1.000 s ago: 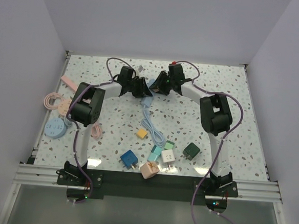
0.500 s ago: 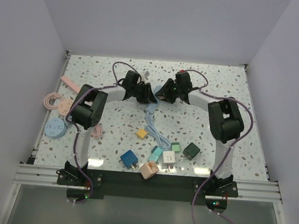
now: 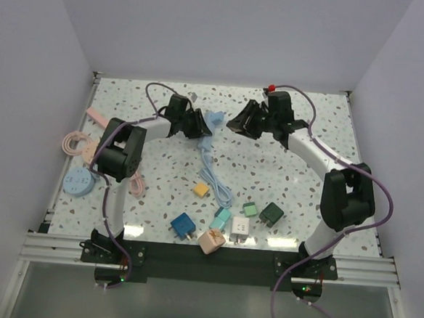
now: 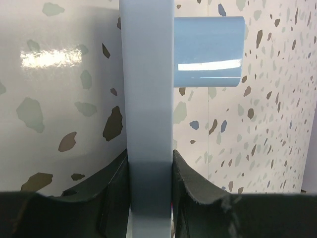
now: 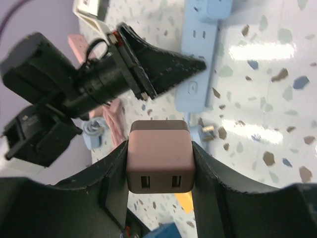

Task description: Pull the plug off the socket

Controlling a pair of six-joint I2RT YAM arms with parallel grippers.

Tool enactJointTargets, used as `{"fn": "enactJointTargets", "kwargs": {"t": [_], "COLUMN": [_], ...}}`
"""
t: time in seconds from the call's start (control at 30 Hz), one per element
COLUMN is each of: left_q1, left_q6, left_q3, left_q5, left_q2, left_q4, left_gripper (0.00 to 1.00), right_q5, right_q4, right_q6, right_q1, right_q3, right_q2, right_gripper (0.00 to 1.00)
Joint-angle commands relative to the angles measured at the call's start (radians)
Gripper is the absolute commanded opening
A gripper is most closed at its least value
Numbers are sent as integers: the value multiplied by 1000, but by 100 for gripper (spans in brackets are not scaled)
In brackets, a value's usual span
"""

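Observation:
The right gripper moves back and down onto open table beside the cable's looped end next. The plug hangs free of the power strip with bare prongs.
The socket is a light blue power strip at the back middle of the table. My left gripper is shut on its edge; the left wrist view shows the strip edge-on between the fingers, with a light blue block sticking out of its side. My right gripper is shut on a pinkish-brown plug with two USB ports. The plug's prongs are bare and it hangs apart from the strip, to its right.
The strip's pale blue cable runs toward the near edge. Several small chargers lie near the front: blue, peach, white, dark green, yellow. A pink cable coil and a blue round item lie at the left.
The two grippers were together at the strip; now the right gripper has drawn away to the right with the plug in it. The left gripper still holds the strip.

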Motion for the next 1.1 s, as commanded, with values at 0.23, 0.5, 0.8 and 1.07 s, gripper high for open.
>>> {"fn": "enactJointTargets", "kwargs": {"t": [0.23,0.5,0.8,1.07], "left_q1": [51,56,53,38], "left_q6": [83,118,162,170], "left_q3": [-9,-3,-27,-57], "left_q5": [-72,-3,40,43], "left_q2": [16,16,-2,-28], "left_q4": [-97,-90,-87,-87], "left_gripper": [0,0,0,0], "right_q5": [-120,-116,-130,-40], "right_q4": [-488,-678,-792,-702], "right_q6": [-405,-486,-557,-447], "right_q1": [-1,87,93,58], "right_q3": [-92,-150,-39,345], "right_q2": [-13,20,72,252], "right_gripper": [0,0,74,99]}}
